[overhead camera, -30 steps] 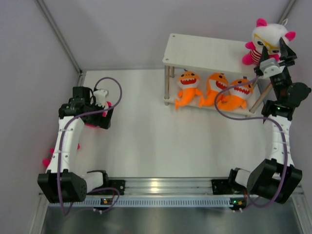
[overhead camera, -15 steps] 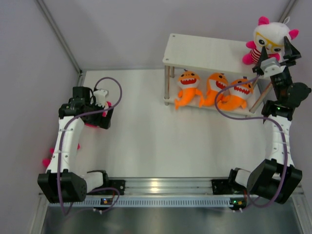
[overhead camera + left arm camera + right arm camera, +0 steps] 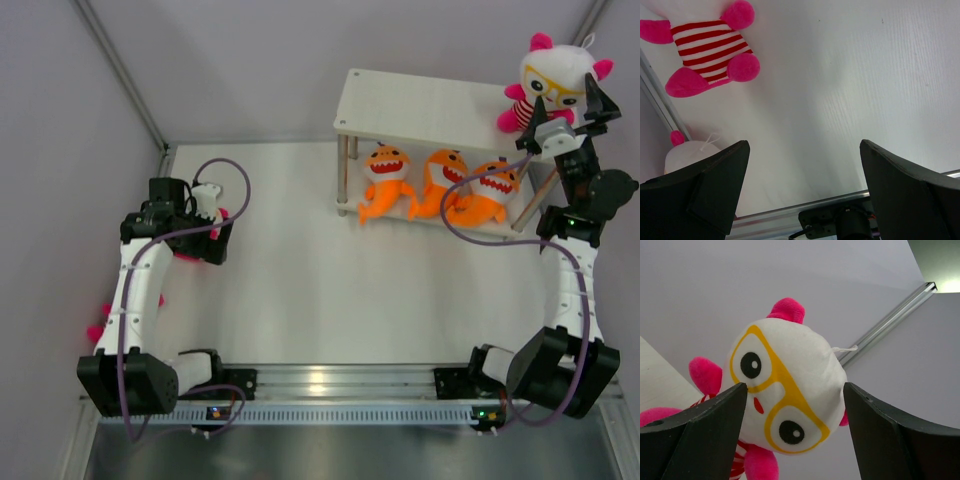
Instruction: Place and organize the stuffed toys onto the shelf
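Note:
My left gripper should next move outward and left in the wrist view, down over the white-headed doll's striped chest (image 3: 701,29) below.
The shelf (image 3: 420,105) stands at the back right. Three orange sharks (image 3: 437,182) sit side by side on its lower board. A white-headed doll (image 3: 555,80) with yellow glasses sits on the right end of the top board. My right gripper (image 3: 570,108) is open just in front of it. In the right wrist view the doll (image 3: 785,395) sits between the spread fingers (image 3: 700,440), untouched. My left gripper (image 3: 208,238) is open and empty over the table's left side, next to another doll (image 3: 208,198). The left wrist view shows a striped doll body (image 3: 710,50) beyond the open gripper (image 3: 805,185).
A white doll head (image 3: 690,152) lies by the left wall rail. Pink doll parts (image 3: 98,330) stick out under the left arm. Enclosure walls stand close on the left, back and right. The metal rail (image 3: 330,380) with the arm bases runs along the near edge.
My right gripper has opened and let go of the doll, which now sits more upright on the right end of the top board. The left arm has not moved.

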Tool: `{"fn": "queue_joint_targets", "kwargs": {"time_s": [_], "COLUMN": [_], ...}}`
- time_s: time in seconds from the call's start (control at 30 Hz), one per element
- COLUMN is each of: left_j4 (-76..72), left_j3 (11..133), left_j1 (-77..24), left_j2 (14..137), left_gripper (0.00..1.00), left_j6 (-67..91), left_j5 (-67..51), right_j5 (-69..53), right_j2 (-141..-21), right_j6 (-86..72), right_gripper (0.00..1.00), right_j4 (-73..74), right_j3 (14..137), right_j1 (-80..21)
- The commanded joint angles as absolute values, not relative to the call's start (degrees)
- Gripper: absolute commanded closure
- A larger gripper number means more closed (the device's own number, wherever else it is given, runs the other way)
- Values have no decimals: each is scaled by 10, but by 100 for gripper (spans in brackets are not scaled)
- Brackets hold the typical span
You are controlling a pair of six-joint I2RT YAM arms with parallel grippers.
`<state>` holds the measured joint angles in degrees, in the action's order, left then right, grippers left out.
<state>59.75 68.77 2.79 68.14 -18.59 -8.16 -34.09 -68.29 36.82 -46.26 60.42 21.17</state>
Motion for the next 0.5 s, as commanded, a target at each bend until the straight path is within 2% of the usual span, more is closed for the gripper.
{"fn": "queue_joint_targets", "kwargs": {"time_s": [0.0,0.47], "left_j4": [578,579], "left_j3": [689,687], "left_j1": [27,26], "left_j2": [671,667], "left_gripper": [2,2], "left_j6": [-193,-196], "left_j5": [-94,-91], "right_j5": [-344,-346], "right_j2": [-664,-636], "right_j6": [361,356], "right_gripper": [21,15], "right_j4": [-483,-485], "right_j3": [629,639], "right_j1": [212,205]}}
